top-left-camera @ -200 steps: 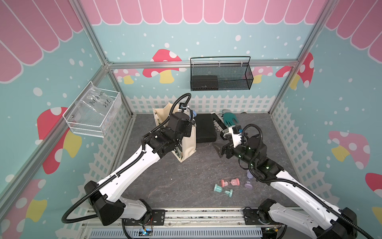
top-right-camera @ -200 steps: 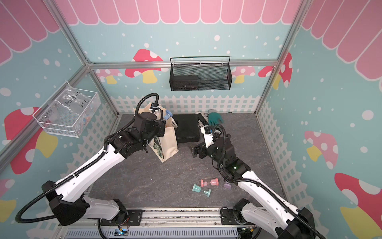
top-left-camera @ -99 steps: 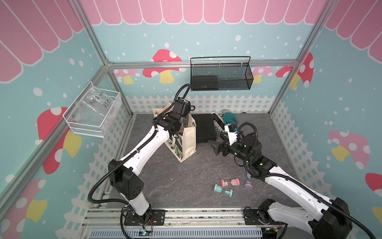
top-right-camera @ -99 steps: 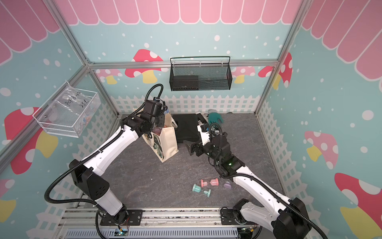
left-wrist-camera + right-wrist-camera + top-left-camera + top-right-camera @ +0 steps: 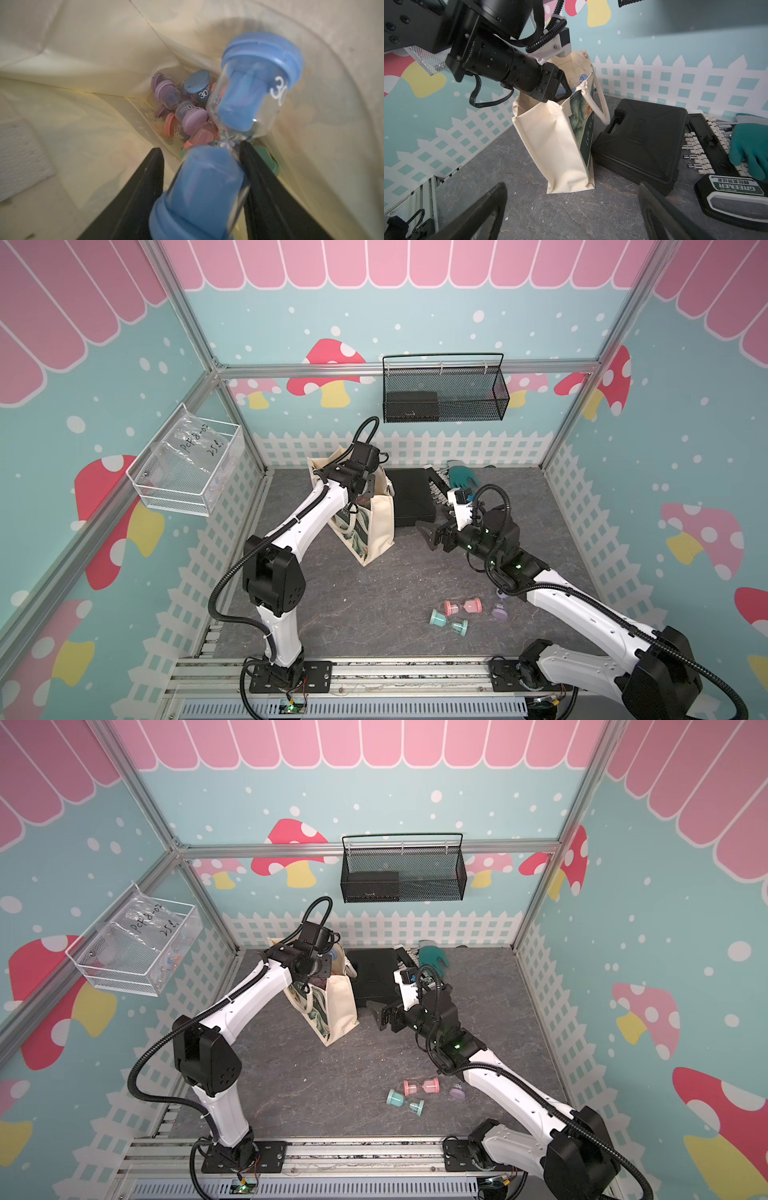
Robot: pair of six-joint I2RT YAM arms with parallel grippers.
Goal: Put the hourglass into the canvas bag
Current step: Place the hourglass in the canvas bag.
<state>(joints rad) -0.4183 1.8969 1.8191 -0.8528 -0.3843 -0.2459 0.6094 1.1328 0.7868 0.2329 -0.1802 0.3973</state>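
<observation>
I should lower my left gripper a little deeper into the canvas bag [image 5: 376,531] next, above the hourglasses on the bag's bottom, and let go of the blue one, since the bag's sides are already around it.
The cream canvas bag [image 5: 376,531] [image 5: 340,1006] [image 5: 550,145] stands upright at the back left of the table, its green printed side facing the black case. My left gripper [image 5: 200,147] [image 5: 359,489] [image 5: 562,89] reaches down into its mouth, shut on a blue hourglass [image 5: 249,93] marked 30. Only a blue sliver of the hourglass [image 5: 582,80] shows above the rim. Several more hourglasses [image 5: 187,108] lie on the bag's floor. My right gripper [image 5: 572,185] [image 5: 430,531] [image 5: 380,1013] hangs open and empty to the right of the bag, well above the table.
A pink hourglass [image 5: 462,606], a teal one [image 5: 449,622] and a purple one [image 5: 500,609] lie near the front right. A flat black case [image 5: 411,497] touches the bag's right side. To the right of the case are a socket tray and a teal glove [image 5: 461,477]. A black wire basket [image 5: 444,393] and a white one hang on the walls.
My left arm has stretched out and its gripper has gone down into the bag's mouth with the blue hourglass. My right gripper has drifted a little left toward the bag, still open.
</observation>
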